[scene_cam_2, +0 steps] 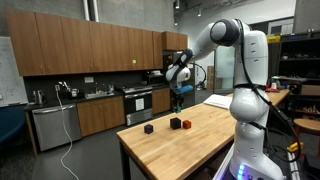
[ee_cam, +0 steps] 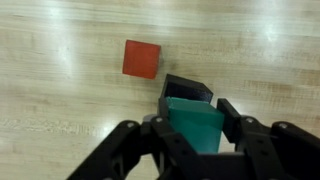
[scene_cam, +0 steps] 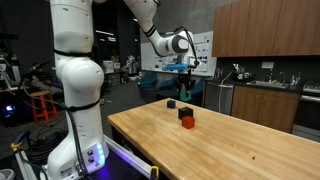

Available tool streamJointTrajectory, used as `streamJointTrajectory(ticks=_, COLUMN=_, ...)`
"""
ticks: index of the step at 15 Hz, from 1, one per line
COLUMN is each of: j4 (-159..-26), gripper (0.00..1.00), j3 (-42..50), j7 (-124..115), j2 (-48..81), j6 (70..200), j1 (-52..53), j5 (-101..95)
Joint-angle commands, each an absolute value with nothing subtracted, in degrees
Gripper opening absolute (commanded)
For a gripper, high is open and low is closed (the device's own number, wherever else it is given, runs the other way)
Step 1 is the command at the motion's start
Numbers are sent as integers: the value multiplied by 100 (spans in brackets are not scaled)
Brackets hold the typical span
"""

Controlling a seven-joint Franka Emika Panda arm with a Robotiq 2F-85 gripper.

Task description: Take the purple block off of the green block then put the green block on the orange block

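Note:
I need to bring the teal-green block (ee_cam: 195,128) to the left in the wrist view next, then down onto the orange block's top, and then release it, because the orange block's top (ee_cam: 141,59) is clear.
My gripper (ee_cam: 197,108) is shut on the teal-green block (ee_cam: 195,128) and holds it high above the table in both exterior views (scene_cam: 183,72) (scene_cam_2: 179,94). The orange block (ee_cam: 141,58) sits on the wooden table, up and to the left of the held block in the wrist view. It also shows in both exterior views (scene_cam: 187,123) (scene_cam_2: 174,123). A near-black block (ee_cam: 188,90) lies beside the orange block, partly hidden under the green one. A second near-black block (scene_cam: 171,103) (scene_cam_2: 148,128) lies farther off. I cannot tell which of them is the purple block.
The blocks sit on a wooden table (scene_cam: 230,145) whose edge is near the robot base (scene_cam: 80,150). Kitchen cabinets and a counter (scene_cam_2: 90,100) stand beyond the table. A white sheet (scene_cam_2: 222,100) lies at a table corner.

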State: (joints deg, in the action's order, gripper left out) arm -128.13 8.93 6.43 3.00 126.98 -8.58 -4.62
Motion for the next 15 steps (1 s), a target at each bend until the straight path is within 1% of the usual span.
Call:
streamJointTrajectory(ticks=1, j4=-12888, gripper=26, j3=965, j7=843, j2=309, j6=12738, j1=-952, j5=-631)
streamJointTrajectory(ticks=9, j4=-13057, gripper=26, j3=1091, j7=1195, j2=540, j6=12712, j1=-1089, j5=-696)
streamJointTrajectory(ticks=15, j4=-12898, gripper=26, j3=1193, j7=1386, j2=842, j6=12655, j1=-1245, j5=-737)
